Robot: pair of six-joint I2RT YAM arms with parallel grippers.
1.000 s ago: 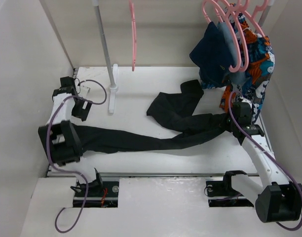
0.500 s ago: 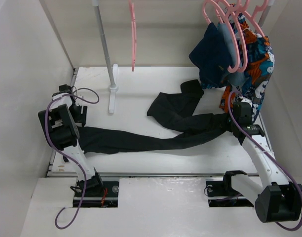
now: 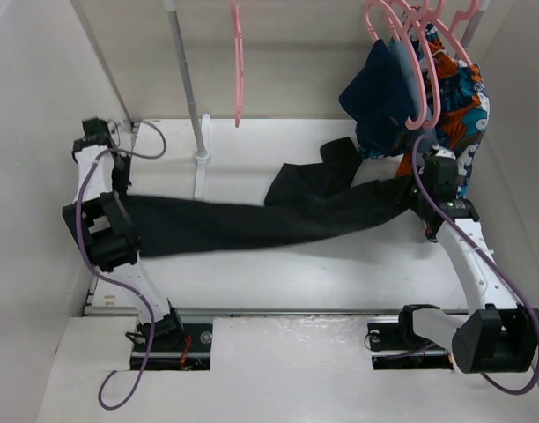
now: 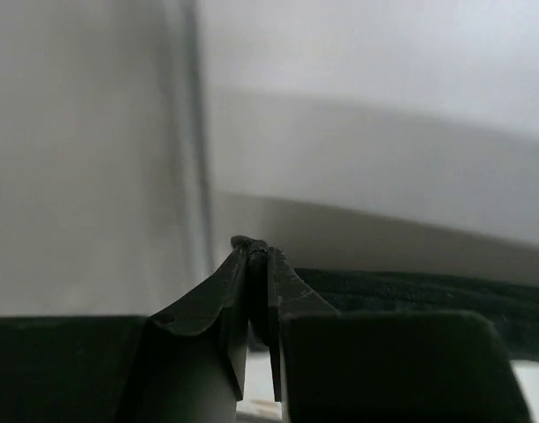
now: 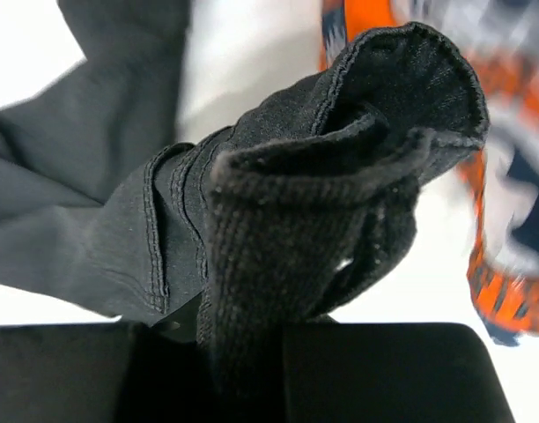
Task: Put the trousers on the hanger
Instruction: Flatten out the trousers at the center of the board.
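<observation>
The stretched leg of the trousers hangs above the table, so next my left gripper needs to move back and down toward the bare near part of the table and release the trousers' hem there.
The black trousers (image 3: 252, 220) hang stretched in a long band between my two grippers above the white table (image 3: 340, 264), with the second leg (image 3: 309, 181) folded behind. My left gripper (image 3: 126, 201) is shut on the band's left end; in the left wrist view a pinch of black cloth shows between the closed fingertips (image 4: 254, 251). My right gripper (image 3: 417, 196) is shut on the right end, and bunched ribbed fabric (image 5: 287, 176) hides its fingers. The single pink hanger (image 3: 238, 62) hangs edge-on from the rail at the back, apart from both grippers.
A grey rack pole (image 3: 185, 79) stands on a white foot (image 3: 199, 163) left of the hanger. At the back right, bunched pink hangers (image 3: 410, 53) carry a navy garment (image 3: 380, 97) and an orange-blue patterned cloth (image 3: 459, 115), close behind my right gripper. White walls enclose the table.
My left gripper has shut on the trouser leg's end and lifted it. The trousers went from lying slack on the table to a taut band. My right gripper rose slightly.
</observation>
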